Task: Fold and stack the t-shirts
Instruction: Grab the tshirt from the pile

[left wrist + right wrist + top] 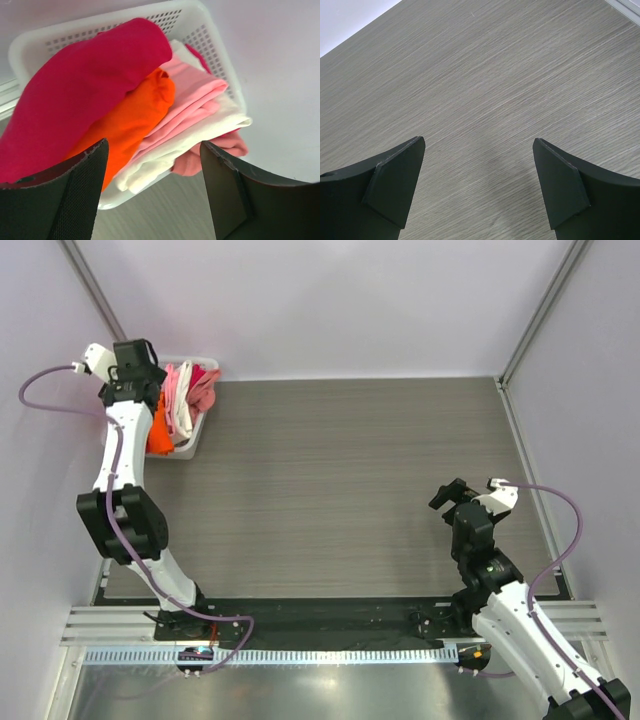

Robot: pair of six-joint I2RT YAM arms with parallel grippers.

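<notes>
The magenta-red t-shirt leaves the near part of the bright orange t-shirt [160, 434] [118, 143] uncovered, so my left gripper will lower onto that part of the orange t-shirt next, beside the light pink one.
Several folded t-shirts lie piled in a white mesh basket [100, 22] at the table's far left corner [196, 436]. A magenta-red shirt [85, 75] lies on top at the left, a bright orange one [135, 110] beside it, then light pink [190, 95], white [175, 150] and salmon [220, 150]. In the top view the orange shirt [160, 430] and the pink ones [185, 390] show beside the arm. My left gripper [153, 144] is open and empty, hovering over the basket's near edge [150, 390]. My right gripper [478, 141] is open and empty above bare table at the right [447, 496].
The grey wood-grain table [340, 470] is walled by pale panels at the back and both sides. The basket sits against the back wall. A black strip and metal rail [320, 652] run along the near edge by the arm bases.
</notes>
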